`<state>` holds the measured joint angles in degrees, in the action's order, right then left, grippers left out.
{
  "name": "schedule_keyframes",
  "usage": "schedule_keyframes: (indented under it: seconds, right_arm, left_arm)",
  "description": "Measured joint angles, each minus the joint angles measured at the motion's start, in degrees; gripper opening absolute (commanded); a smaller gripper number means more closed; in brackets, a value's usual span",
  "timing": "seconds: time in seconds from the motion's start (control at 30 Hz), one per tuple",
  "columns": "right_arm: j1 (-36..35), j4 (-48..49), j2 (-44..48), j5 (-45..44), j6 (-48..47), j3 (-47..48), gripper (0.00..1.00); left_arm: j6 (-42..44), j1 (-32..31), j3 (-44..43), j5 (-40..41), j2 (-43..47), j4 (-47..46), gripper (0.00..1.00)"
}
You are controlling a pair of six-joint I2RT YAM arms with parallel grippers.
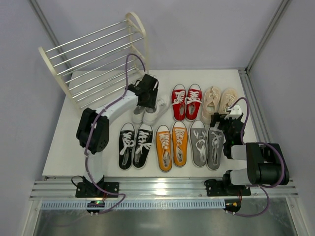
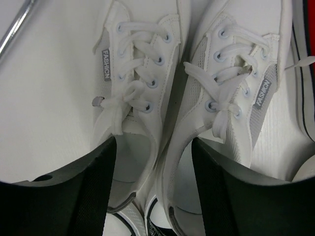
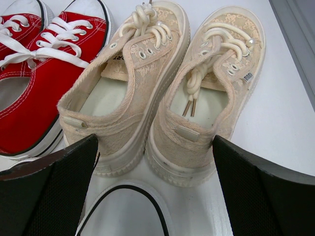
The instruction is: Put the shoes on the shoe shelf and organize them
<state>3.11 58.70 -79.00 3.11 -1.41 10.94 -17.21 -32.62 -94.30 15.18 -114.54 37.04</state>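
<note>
My left gripper lowers next, one finger into each white shoe's opening, and closes, since the white shoes' touching inner heel sides stand between my open fingers.
The shoe shelf (image 1: 93,59) stands at the back left with bare silver rods. Six pairs of shoes rest on the table in two rows: white (image 1: 153,112), red (image 1: 186,101) and beige (image 1: 220,101) behind, black (image 1: 135,145), orange (image 1: 171,145) and grey (image 1: 206,143) in front. My left gripper (image 1: 146,98) is down at the heels of the white shoes (image 2: 138,73), open, one finger over each shoe's mouth and the two inner walls between them (image 2: 153,147). My right gripper (image 3: 155,140) hangs open just behind the heels of the beige shoes (image 3: 211,98), holding nothing.
In the right wrist view a red shoe (image 3: 39,83) lies left of the beige pair and a grey shoe's white toe cap (image 3: 128,211) sits under the gripper. A shelf rod (image 2: 15,27) shows at the top left of the left wrist view. Grey walls enclose the table.
</note>
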Motion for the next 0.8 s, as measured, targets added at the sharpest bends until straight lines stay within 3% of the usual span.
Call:
schedule_keyframes:
  seconds: [0.33,0.6,0.8]
  right_arm:
    - [0.0,0.0,0.0,0.0,0.0,0.0,0.97]
    - [0.0,0.0,0.0,0.0,0.0,0.0,0.97]
    - [0.0,0.0,0.0,0.0,0.0,0.0,0.97]
  left_arm:
    - [0.0,0.5,12.2,-0.6,10.1,-13.6,0.65]
    - [-1.1,0.5,22.4,-2.6,10.3,-24.9,0.62]
    - [-2.1,0.8,24.3,-3.3,8.0,-32.9,0.56]
